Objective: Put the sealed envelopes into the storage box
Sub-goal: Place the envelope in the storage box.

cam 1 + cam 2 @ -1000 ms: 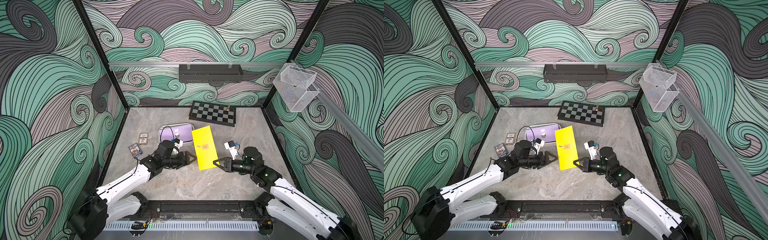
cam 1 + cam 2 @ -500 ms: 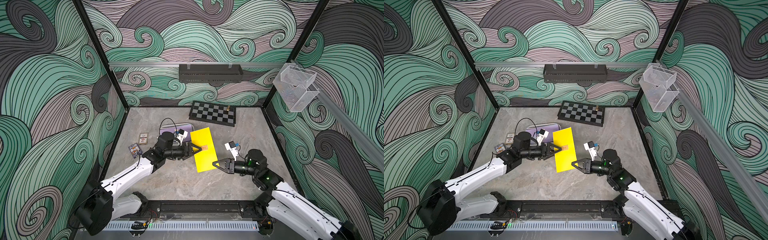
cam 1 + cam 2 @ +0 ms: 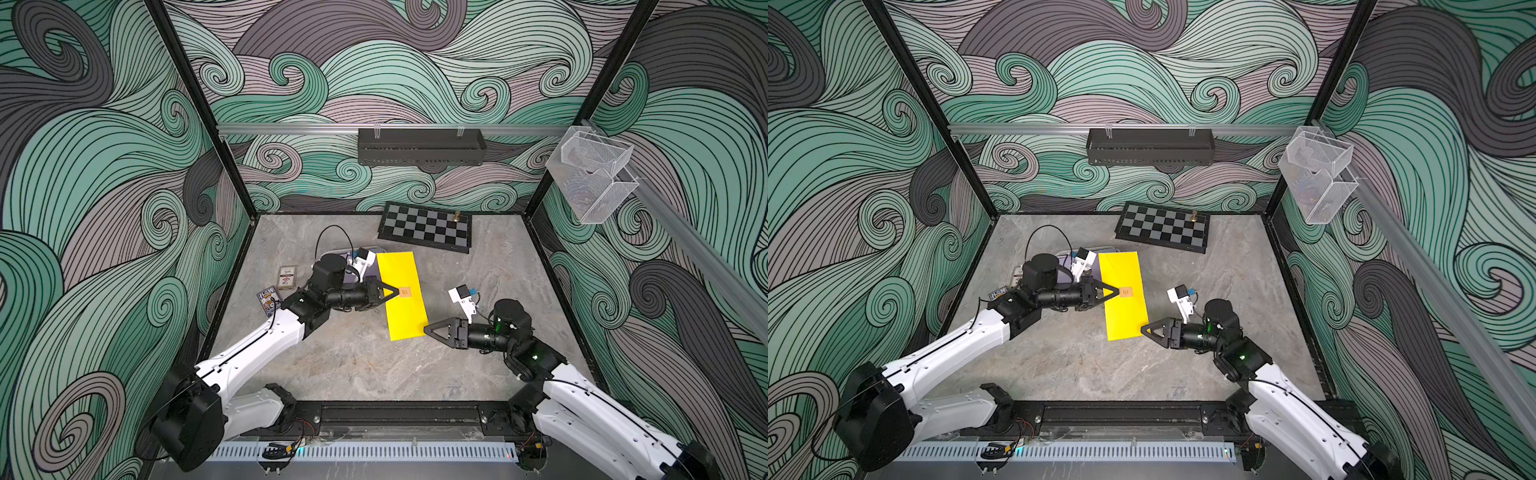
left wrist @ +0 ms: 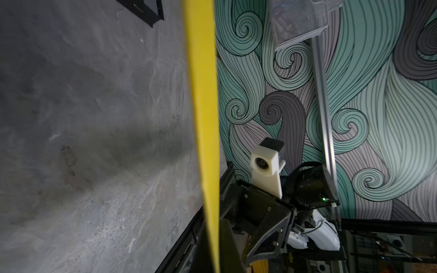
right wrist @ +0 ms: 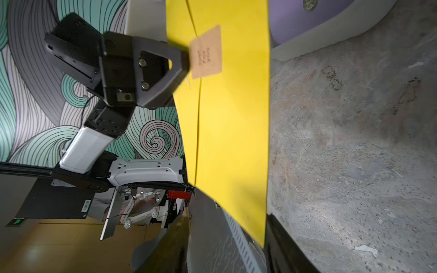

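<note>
The yellow envelope is still outside the storage box. My left gripper should move outward, turn, go down over the lilac envelope and let go of the yellow envelope's edge.
A yellow sealed envelope [image 3: 405, 307] with a brown seal sticker [image 5: 208, 52] hangs above the floor, tilted. My left gripper [image 3: 397, 292] is shut on its long edge beside the sticker. My right gripper [image 3: 428, 330] stands open at the envelope's near corner, and that corner [image 5: 255, 227] lies between its spread fingers, close to one. The white storage box [image 5: 331, 30] sits behind the envelope with a lilac envelope [image 5: 290, 21] lying in it. In both top views my left arm covers most of the box.
A chessboard [image 3: 426, 232] with a small gold piece [image 3: 457, 216] lies at the back. Two card packs [image 3: 286, 277] [image 3: 269, 300] lie by the left wall. A black tray [image 3: 419, 147] hangs on the back wall, a clear mesh bin [image 3: 590, 174] on the right.
My left gripper reached the envelope's left edge and closed on it. My right gripper, shut on the near corner before, has opened. The envelope shifted slightly left.
</note>
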### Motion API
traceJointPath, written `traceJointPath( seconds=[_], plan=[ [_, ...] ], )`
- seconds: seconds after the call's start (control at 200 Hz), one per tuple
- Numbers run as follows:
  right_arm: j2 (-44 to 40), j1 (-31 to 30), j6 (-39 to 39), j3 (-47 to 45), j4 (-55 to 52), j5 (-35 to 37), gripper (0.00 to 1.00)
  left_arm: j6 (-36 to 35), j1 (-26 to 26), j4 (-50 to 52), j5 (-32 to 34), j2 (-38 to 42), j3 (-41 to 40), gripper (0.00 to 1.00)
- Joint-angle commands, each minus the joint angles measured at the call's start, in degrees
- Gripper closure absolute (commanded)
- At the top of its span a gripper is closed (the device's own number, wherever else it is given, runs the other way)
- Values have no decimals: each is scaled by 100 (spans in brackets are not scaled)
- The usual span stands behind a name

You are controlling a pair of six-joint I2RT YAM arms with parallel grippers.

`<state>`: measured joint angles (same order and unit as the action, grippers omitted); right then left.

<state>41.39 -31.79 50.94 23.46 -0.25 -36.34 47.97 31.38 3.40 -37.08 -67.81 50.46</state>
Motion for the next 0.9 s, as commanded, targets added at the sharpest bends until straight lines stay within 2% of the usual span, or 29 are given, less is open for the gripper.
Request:
traceJointPath(
  seconds=[0.0, 0.07, 0.125, 0.22, 0.305, 0.37, 0.475, 0.585, 0.801, 0.896],
  plan=[
    [-192, 47, -1280, 195, -1329, 971, 38, -2258, -216, 2445, 977, -55, 1600, 100],
    [-300, 127, -1454, -44, -1323, 1248, 38, -3488, -276, 4145, 2192, -497, 2878, 100],
    [-345, 176, -1417, -222, -1230, 1285, 38, -4691, -408, 4837, 2342, -857, 3608, 100],
    [-356, 211, -1338, -439, -992, 1181, 38, -6270, -413, 5758, 3260, -1484, 4843, 100],
    [-359, 210, -1282, -560, -944, 1199, 39, -8388, -354, 6742, 3331, -2090, 5690, 100],
    [-373, 214, -1254, -613, -967, 1208, 39, -9256, -336, 7174, 3910, -2526, 6117, 100],
    [-450, 219, -1208, -725, -869, 1043, 39, -9949, -352, 7630, 4616, -3282, 6733, 100],
    [-549, 223, -1264, -777, -1003, 976, 39, -10597, -361, 7637, 4561, -3788, 6769, 100],
    [-638, 226, -1366, -747, -1264, 826, 39, -11037, -433, 7485, 4589, -4686, 7088, 100],
    [-616, 231, -1385, -754, -1284, 821, 39, -11100, -490, 7409, 4460, -4826, 7136, 100]
  ],
)
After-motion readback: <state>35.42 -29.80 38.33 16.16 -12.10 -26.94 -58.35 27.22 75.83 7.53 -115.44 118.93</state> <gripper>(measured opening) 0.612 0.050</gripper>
